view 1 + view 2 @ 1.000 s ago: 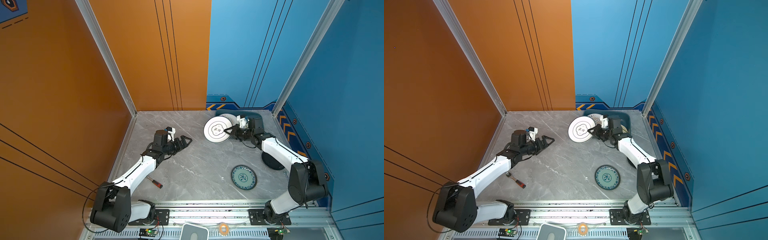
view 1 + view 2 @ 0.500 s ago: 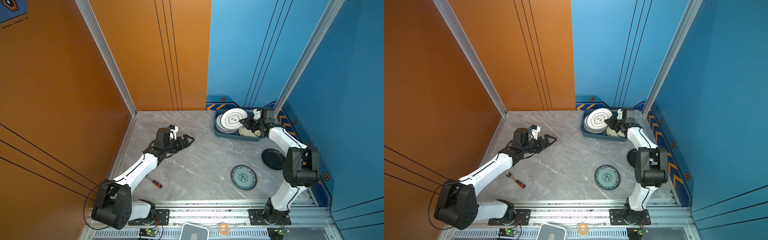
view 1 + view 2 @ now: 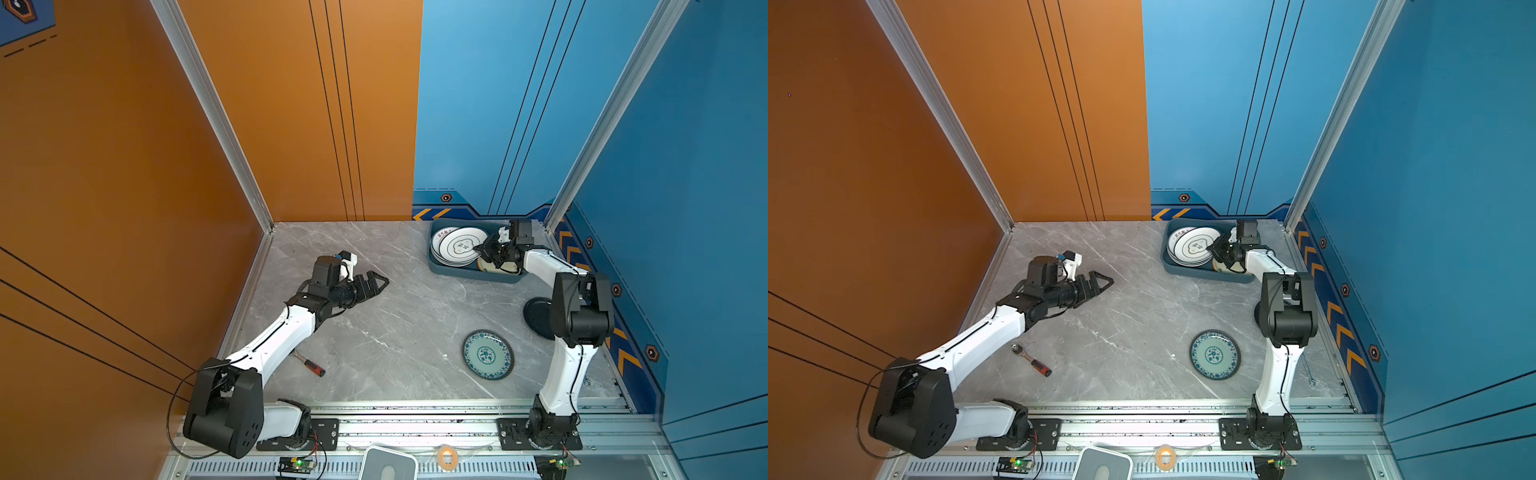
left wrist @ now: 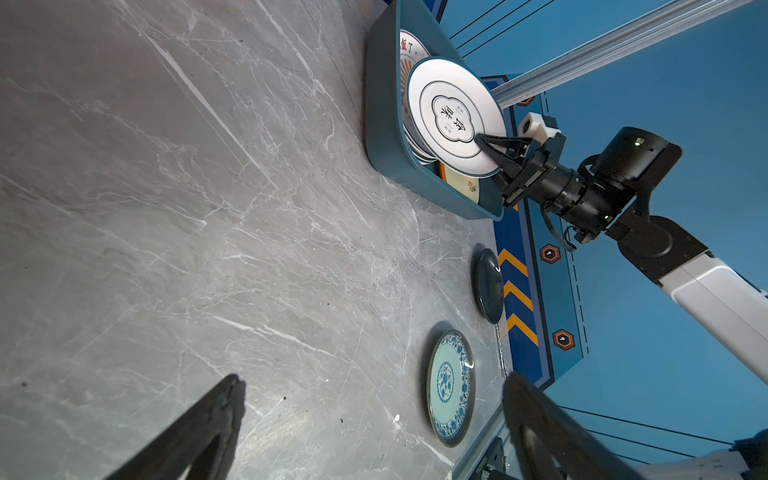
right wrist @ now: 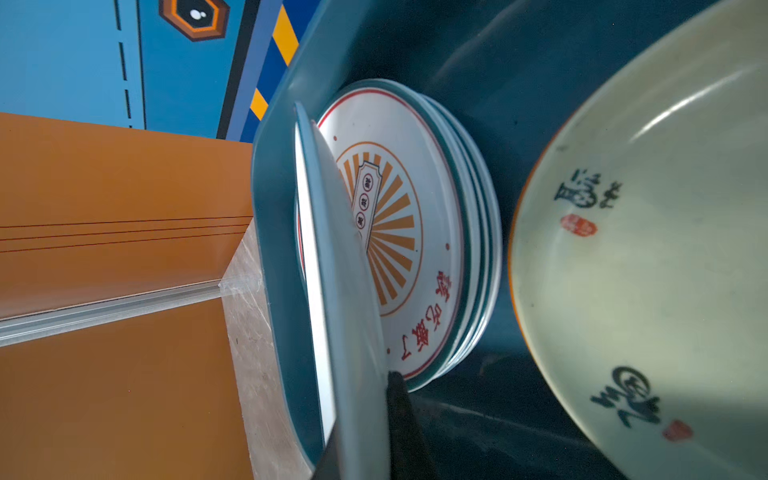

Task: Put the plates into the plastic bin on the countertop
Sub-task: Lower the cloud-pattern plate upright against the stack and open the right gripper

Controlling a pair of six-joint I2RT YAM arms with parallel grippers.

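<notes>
I will lower my right gripper now, lay the grey-ringed white plate onto the orange-sunburst plate (image 5: 399, 232) and let go of the white plate's rim, because the stack of plates is below the gripper's fingers.
My right gripper (image 3: 482, 249) is shut on the rim of a grey-ringed white plate (image 3: 460, 246), holding it tilted over a stack of plates in the dark teal plastic bin (image 3: 469, 272). In the right wrist view the held plate (image 5: 332, 270) shows edge-on, just above the orange-sunburst plate (image 5: 399, 232) that tops the stack. A cream plate (image 5: 644, 270) lies beside the stack in the bin. On the countertop (image 3: 374, 324) lie a teal-patterned plate (image 3: 488, 354) and a black plate (image 3: 536, 318), the black one half hidden by my right arm. My left gripper (image 3: 380, 282) hovers open and empty at mid-left.
A red-handled ratchet wrench (image 3: 313, 368) lies on the countertop near my left arm. The bin sits in the far right corner against the blue walls. An aluminium rail (image 3: 415, 409) runs along the front edge.
My right gripper has carried the grey-ringed plate rightward from the countertop beside the bin to over the stack inside it. The left gripper shifted slightly.
</notes>
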